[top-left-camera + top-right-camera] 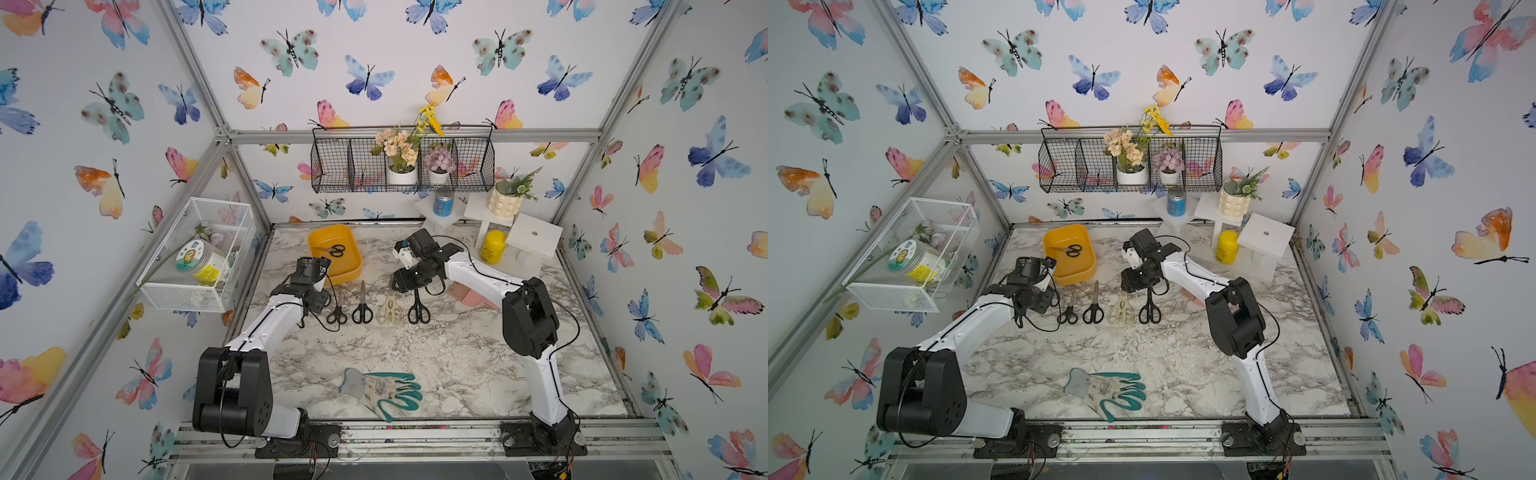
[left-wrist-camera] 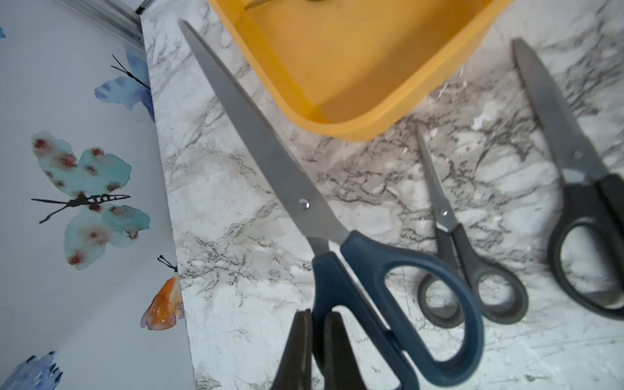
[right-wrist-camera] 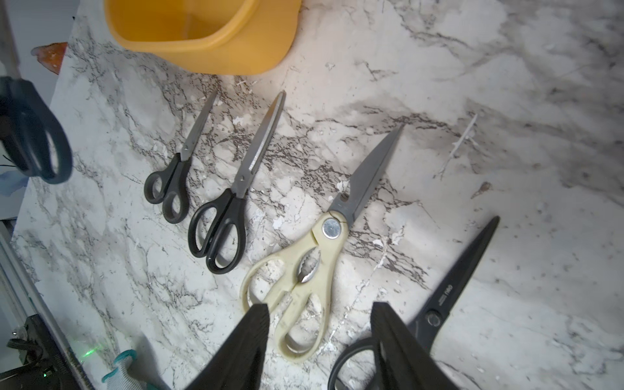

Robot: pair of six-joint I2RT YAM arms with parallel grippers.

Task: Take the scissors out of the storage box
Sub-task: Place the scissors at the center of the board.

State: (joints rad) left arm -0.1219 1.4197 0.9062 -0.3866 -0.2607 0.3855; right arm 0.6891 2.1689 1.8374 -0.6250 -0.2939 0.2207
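My left gripper needs to move down with the dark blue scissors onto the bare tabletop beside the small black pair and release the handle there.
The yellow storage box stands at the table's back left, with one black-handled pair of scissors lying inside. My left gripper is shut on the handle of the dark blue scissors, held beside the box's near left corner. Several scissors lie in a row before the box: a small black pair, a black pair, cream shears and an all-black pair. My right gripper hovers open over the cream and all-black handles.
A pink comb-like brush lies right of the row. Teal gloves lie near the front edge. A yellow bottle and white stands sit at the back right. A white mesh basket hangs on the left wall, a black wire basket on the back.
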